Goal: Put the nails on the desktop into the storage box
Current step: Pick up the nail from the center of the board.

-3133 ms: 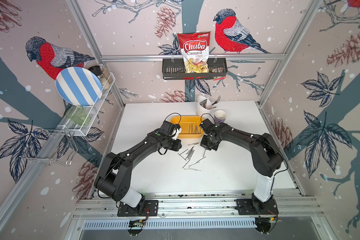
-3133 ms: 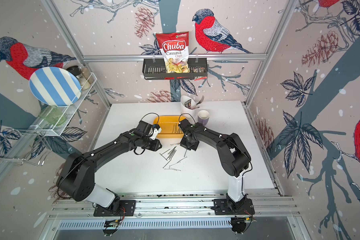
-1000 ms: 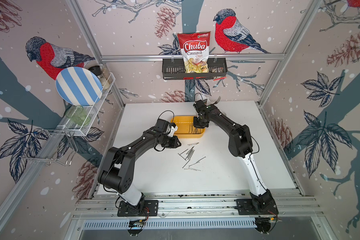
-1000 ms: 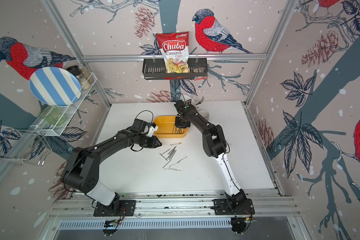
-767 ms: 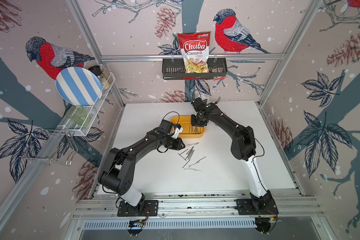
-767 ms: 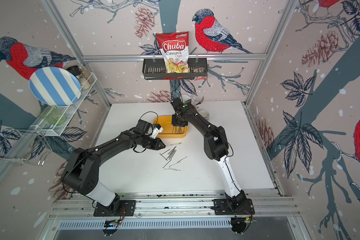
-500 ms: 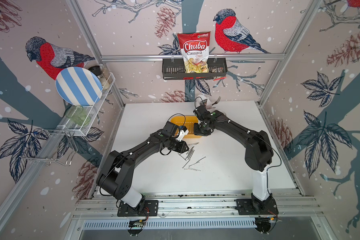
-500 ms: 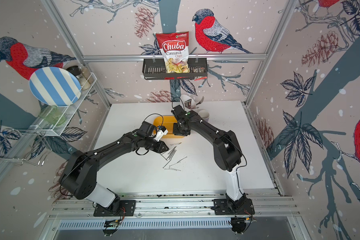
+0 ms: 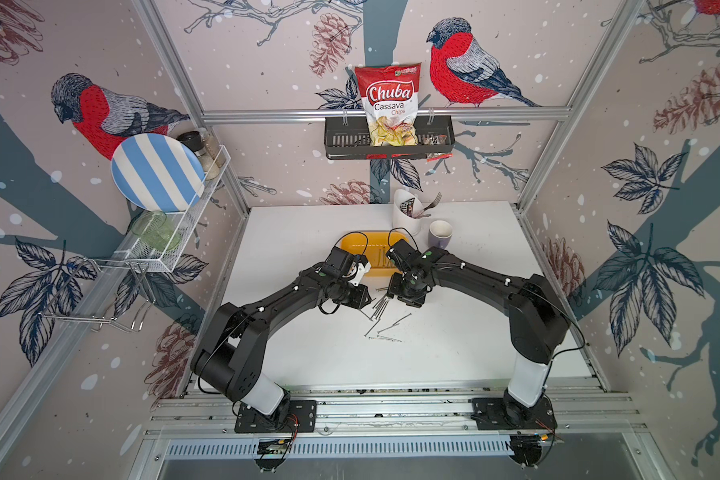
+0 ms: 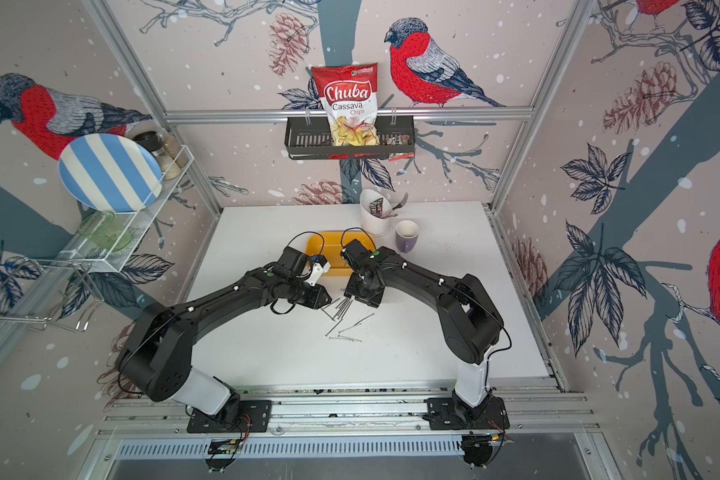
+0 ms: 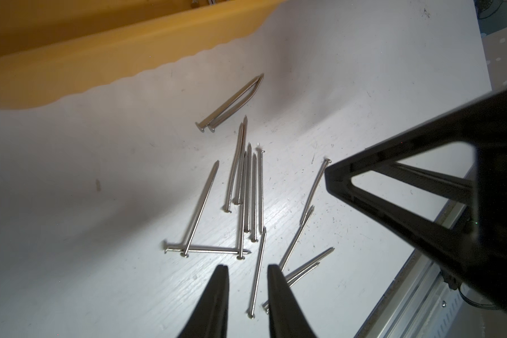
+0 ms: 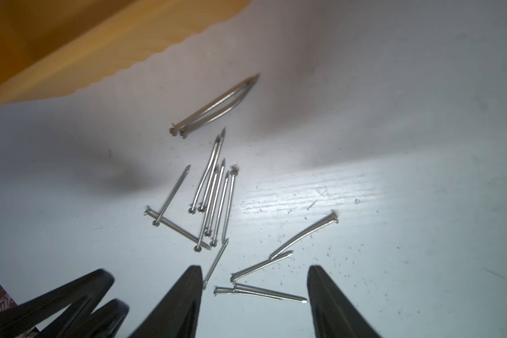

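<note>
The bent nail's head end (image 9: 409,315) (image 12: 330,218) is below the open fingers of my right gripper, apart from the clustered nails. I will lower and turn the gripper next so its fingers go on both sides of that end.
Several thin grey nails (image 9: 381,311) (image 10: 344,309) lie scattered on the white desktop (image 9: 308,345), just in front of the yellow-orange storage box (image 9: 352,246) (image 10: 332,248). A few nails show inside the box (image 9: 381,260). My left gripper (image 9: 364,300) (image 11: 247,268) hovers at the pile's left side, open by a narrow gap, with one loose nail (image 11: 257,272) on the desktop below the gap. My right gripper (image 9: 393,296) (image 12: 254,272) hangs over the pile's right side, open wide, with about four nails (image 12: 261,292) lying between its fingers. Neither holds anything.
A white cutlery holder (image 9: 406,214) with a fork and a mug (image 9: 440,233) stand behind the box on the right. A black wire basket (image 9: 341,141) with a chips bag hangs on the back wall. A rack with a striped plate (image 9: 156,172) is mounted at the left.
My right arm swung from over the storage box down to the nail pile and its jaws opened wide. My left gripper slid right from beside the box to the pile.
</note>
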